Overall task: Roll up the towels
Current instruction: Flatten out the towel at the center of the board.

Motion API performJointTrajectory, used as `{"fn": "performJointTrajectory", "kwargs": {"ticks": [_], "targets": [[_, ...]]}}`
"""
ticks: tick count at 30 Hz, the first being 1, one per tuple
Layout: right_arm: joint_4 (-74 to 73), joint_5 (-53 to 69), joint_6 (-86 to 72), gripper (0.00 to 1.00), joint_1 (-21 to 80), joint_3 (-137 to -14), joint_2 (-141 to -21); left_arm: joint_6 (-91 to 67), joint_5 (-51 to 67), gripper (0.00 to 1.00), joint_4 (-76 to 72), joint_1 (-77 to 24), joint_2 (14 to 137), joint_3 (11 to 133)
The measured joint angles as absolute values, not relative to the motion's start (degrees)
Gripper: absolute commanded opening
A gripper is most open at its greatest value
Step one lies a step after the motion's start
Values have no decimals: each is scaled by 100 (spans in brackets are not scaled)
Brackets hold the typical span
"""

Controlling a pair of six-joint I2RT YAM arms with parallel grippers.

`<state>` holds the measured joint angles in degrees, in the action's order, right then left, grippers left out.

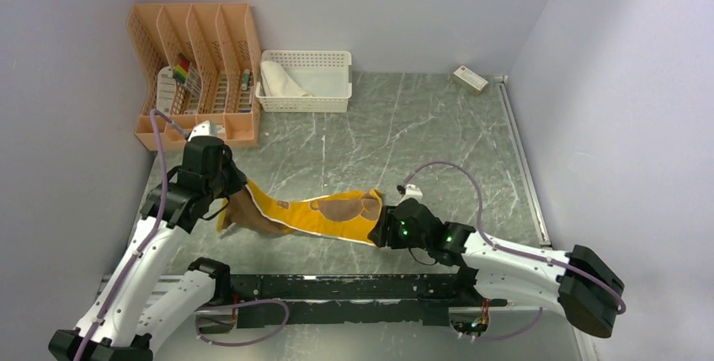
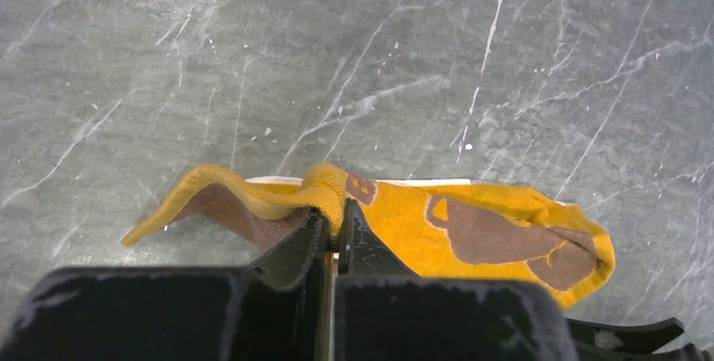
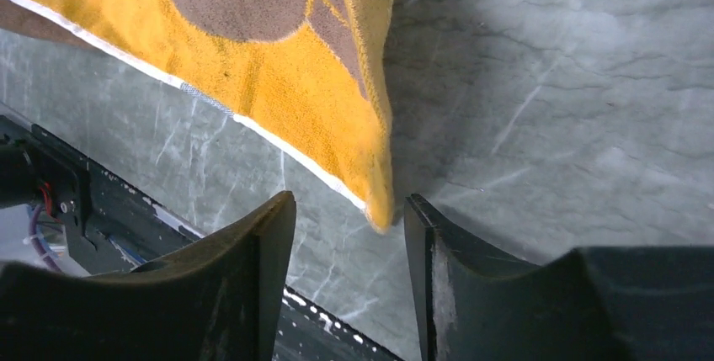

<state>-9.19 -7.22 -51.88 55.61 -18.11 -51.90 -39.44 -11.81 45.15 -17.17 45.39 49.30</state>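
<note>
The towel lies folded and the tabletop is bare, so my left gripper will next move outward to the tabletop in front of the white basket, lower the towel's end and let it go.
The mustard-yellow towel [image 1: 324, 215] with brown patches lies stretched across the table between my two arms. My left gripper [image 1: 238, 195] is shut on its left end, pinching a fold of the towel [image 2: 471, 230] between the fingers [image 2: 362, 243]. My right gripper [image 1: 380, 228] is open at the towel's right corner [image 3: 278, 66]; the corner tip hangs just ahead of the gap between the jaws and is not gripped. The white towel [image 1: 280, 81] lies bunched in the white lattice basket [image 1: 324, 102] at the back.
A peach file organiser [image 1: 195, 66] with small items stands at the back left. A small box [image 1: 470, 79] lies at the back right. A black rail [image 1: 362, 289] runs along the table's near edge, also in the right wrist view [image 3: 109, 209].
</note>
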Motion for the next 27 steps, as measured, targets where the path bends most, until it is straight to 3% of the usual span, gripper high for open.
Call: {"fn": "performJointTrajectory", "kwargs": {"ticks": [6,8,11,20,27], "targets": [[12,-491,-5408,42,5564,-1437,-5710,-3918,-1181,7,4482,-1715,4558,4930],[148,-471,-5435,34,5564,-1400,-5754,-3913,-1181,7,4480,-1715,4560,4930],[235,-464,-5461,0,5564,-1343,-5771,-3894,-1181,7,4480,-1715,4560,4930],[-303,-497,-5347,0,5551,-1581,-5284,-3763,-1310,7,4521,-1712,4652,5004],[-1614,-840,-3839,0,4342,-4910,-4661,-3411,-1546,7,4244,-1708,5203,6342]]}}
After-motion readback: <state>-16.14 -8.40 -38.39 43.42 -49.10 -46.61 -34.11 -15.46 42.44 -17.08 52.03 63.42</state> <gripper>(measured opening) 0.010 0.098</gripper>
